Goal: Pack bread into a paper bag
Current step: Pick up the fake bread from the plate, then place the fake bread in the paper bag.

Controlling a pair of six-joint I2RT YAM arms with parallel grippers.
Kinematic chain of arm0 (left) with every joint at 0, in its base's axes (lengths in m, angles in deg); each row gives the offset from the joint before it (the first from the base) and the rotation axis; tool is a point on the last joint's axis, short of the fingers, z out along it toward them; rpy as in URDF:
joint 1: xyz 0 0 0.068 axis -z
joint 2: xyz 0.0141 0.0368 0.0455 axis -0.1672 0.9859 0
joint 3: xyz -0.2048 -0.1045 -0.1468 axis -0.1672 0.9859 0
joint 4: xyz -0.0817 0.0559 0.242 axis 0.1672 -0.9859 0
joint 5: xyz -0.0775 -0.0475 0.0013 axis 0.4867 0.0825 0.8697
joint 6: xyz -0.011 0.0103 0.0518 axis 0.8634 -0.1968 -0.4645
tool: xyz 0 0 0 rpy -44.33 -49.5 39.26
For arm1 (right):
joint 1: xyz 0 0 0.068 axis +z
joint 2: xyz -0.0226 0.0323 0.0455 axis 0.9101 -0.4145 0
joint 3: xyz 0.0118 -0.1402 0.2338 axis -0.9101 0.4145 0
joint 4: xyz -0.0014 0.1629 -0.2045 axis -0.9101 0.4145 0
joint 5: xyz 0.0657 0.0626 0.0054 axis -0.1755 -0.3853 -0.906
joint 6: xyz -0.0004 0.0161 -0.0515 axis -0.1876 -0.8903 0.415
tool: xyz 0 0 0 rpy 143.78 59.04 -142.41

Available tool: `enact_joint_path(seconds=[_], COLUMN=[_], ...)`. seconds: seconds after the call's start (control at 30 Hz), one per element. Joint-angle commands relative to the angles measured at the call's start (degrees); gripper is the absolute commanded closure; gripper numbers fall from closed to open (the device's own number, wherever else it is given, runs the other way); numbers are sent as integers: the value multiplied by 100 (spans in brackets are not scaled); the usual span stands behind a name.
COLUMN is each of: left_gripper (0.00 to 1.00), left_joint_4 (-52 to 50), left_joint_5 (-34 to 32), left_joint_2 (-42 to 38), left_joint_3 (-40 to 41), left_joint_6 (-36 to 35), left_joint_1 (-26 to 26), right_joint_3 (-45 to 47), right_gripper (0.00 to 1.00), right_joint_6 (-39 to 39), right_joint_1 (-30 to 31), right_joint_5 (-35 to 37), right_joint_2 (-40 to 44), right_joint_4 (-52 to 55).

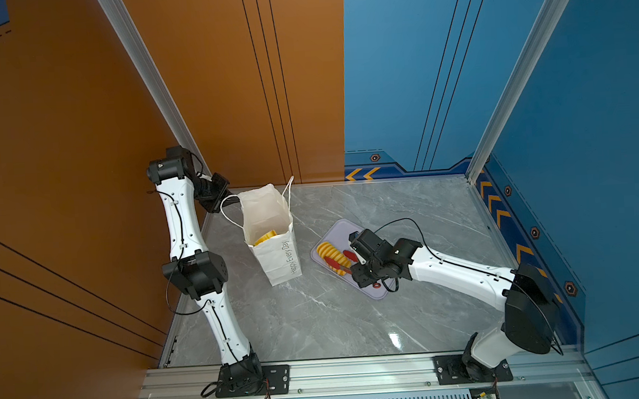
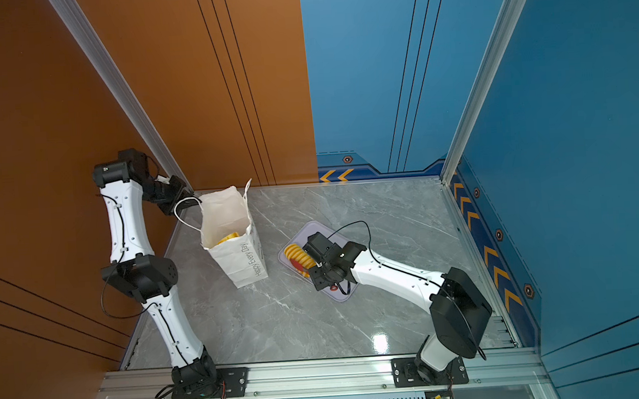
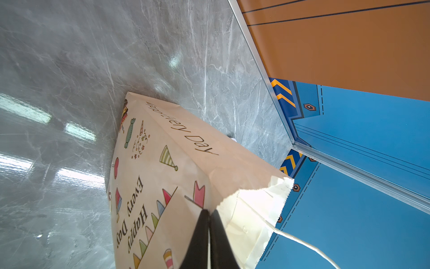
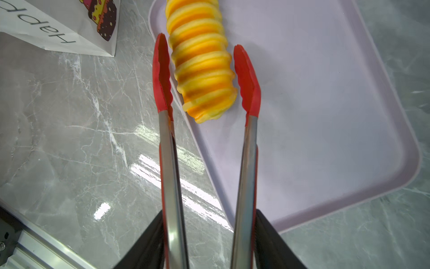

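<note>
My right gripper moves toward the bag [image 1: 276, 256] and farther over the loaf's near half next, then closes, as the tongs' red tips straddle only the loaf's near end.
The white paper bag [image 1: 276, 256] [image 2: 244, 262] stands open on the marble top, leaning a little. My left gripper [image 1: 232, 197] [image 3: 209, 212] is shut on the bag's upper rim at the far-left side. A yellow bread [image 1: 266, 237] [image 2: 229, 237] shows at the bottom inside. The ridged long loaf [image 1: 330, 251] [image 4: 202, 67] lies on the lilac tray [image 1: 350, 225] [image 4: 325, 116]. My right gripper [image 1: 356, 261] [image 4: 209, 214] is open around spread steel tongs [image 4: 171, 163]. Their red tips [image 4: 247, 79] stand on either side of the loaf's near end, very close to it.
The tray lies right of the bag, with a narrow strip of table between them. A white cord handle [image 1: 231, 217] loops out of the bag towards the left arm. Orange and blue walls close in the back and sides. A metal rail [image 1: 359, 373] runs along the front edge.
</note>
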Motion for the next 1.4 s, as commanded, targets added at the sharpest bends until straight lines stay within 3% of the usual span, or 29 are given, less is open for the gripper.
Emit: enact_joint_path(seconds=[0.0,0.07,0.13,0.23,0.3,0.5,0.7,0.9,1.07,1.37], left_gripper=[92,92,92,92,92,92,91,91,91,92], left_joint_4=[-855,-860,-856,-860,-859,-858,-858,-855,-860,-856], left_joint_5=[134,142,142,151,150,151,142,142,159,167], left_joint_2=[19,15,15,15,15,-2,-12,-16,-3,-57], left_joint_3=[39,51,51,52,50,76,76,76,72,86], left_joint_6=[-79,-74,-80,-76,-78,-72,-73,-80,-76,-75], left_joint_1=[-8,-17,-17,-26,-26,-17,-30,-17,-17,-17], right_joint_3=[-332,-384,-403,-389,-371,-139,-30,-424,-1083,-3071], right_gripper=[43,45,54,77,100,100,100,100,100,100], right_joint_6=[18,-1,-2,-11,7,-18,-175,-203,103,630], right_joint_1=[-30,-23,-15,27,67,466,1293,1818,1760,1544], right_joint_5=[-154,-230,-270,-231,-227,274,100,172,209,-281], right_joint_2=[-225,-360,-427,-381,-272,694,2066,2578,2300,490], right_joint_4=[-253,-284,-285,-302,-295,-250,-307,-258,-246,-31])
